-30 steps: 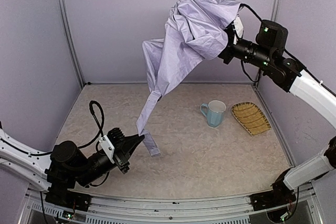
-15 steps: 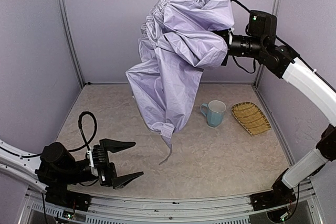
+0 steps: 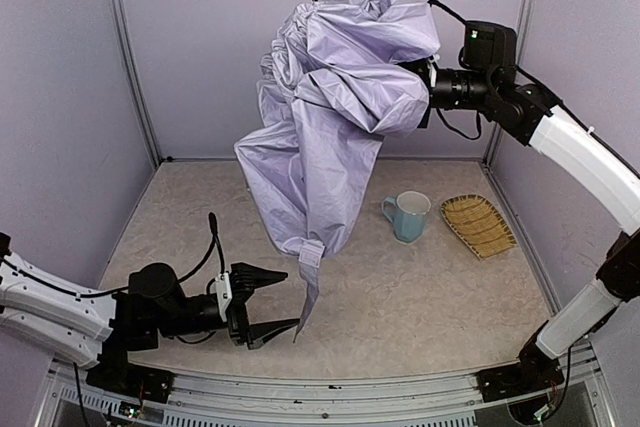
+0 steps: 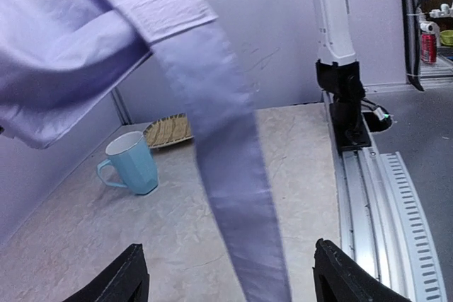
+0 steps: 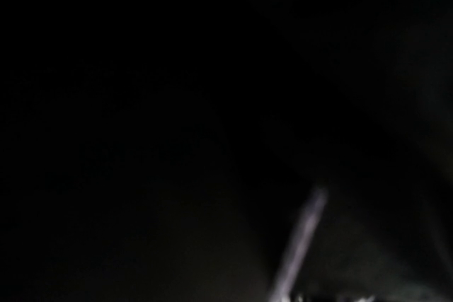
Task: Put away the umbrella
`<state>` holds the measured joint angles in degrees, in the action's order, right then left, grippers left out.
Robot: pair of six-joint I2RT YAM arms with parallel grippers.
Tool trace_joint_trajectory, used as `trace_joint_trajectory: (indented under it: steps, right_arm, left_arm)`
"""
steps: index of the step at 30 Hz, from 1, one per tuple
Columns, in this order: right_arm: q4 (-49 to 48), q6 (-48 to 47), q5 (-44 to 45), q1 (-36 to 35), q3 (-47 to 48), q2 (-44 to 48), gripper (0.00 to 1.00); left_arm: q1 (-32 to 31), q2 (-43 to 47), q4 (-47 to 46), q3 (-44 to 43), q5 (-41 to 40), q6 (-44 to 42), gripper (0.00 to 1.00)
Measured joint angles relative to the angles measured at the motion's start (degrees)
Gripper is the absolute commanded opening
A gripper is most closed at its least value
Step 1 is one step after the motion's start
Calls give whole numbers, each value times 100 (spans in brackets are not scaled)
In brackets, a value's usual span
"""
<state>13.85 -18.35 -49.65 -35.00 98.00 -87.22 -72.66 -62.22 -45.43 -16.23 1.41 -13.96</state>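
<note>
The strap's lower end (image 3: 308,301) (image 4: 256,263) dangles only at my left gripper's open fingers. The gripper slides to the right in the top view around it next, then closes.
The pale lavender umbrella (image 3: 335,97) hangs bunched in the air at the back of the cell. My right gripper (image 3: 425,82) is buried in its fabric and shut on it. The right wrist view is almost black, covered by cloth. The umbrella's strap (image 3: 308,282) dangles down to just above the table. My left gripper (image 3: 290,299) is open, low over the table, its fingertips on either side of the strap's lower end. In the left wrist view the strap (image 4: 226,175) runs down between the two black fingers (image 4: 131,281), with space on each side.
A light blue mug (image 3: 408,215) stands right of centre, with a woven bamboo tray (image 3: 478,224) further right near the wall. Both also show in the left wrist view, the mug (image 4: 131,164) and the tray (image 4: 166,131). Lavender walls enclose the table.
My left gripper let go of the strap, opened wide, pulled back left, then came forward to the strap again. The right arm swung left and the fabric bunched up.
</note>
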Motion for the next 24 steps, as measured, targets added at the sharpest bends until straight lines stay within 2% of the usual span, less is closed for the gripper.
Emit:
trace_joint_trajectory:
  steps: [3, 7, 10, 12, 13, 18, 19, 20, 21, 22, 24]
  right_arm:
    - [9, 31, -63, 0, 33, 0, 0]
    - [7, 72, -120, 0, 70, 0, 0]
    - [9, 103, -144, 0, 70, 0, 0]
    - [9, 107, -149, 0, 70, 0, 0]
    - [9, 107, -151, 0, 70, 0, 0]
    - [13, 101, -138, 0, 68, 0, 0]
    - [13, 96, -127, 0, 63, 2, 0]
    - [13, 83, -109, 0, 55, 4, 0]
    - [15, 74, -90, 0, 42, 11, 0]
    - [22, 57, -66, 0, 24, 13, 0]
    - [57, 13, -26, 0, 2, 20, 0]
  left_arm:
    - [238, -402, -17, -378, 42, 0, 81]
    - [293, -793, -262, -785, 330, -72, 77]
    - [400, -1152, -365, -896, 636, -63, 68]
    - [457, -1419, -382, -953, 896, -44, 53]
    - [470, -1512, -389, -966, 999, -33, 50]
    - [479, -1766, -424, -1051, 1565, 17, 49]
    - [479, -1766, -479, -1054, 1681, 44, 42]
    - [479, -1766, -538, -1056, 1788, 59, 31]
    - [479, -1766, -577, -1056, 1878, 68, 12]
    - [481, -1766, -601, -1058, 1954, 90, 0]
    - [481, -1766, -614, -1060, 2039, 87, 0]
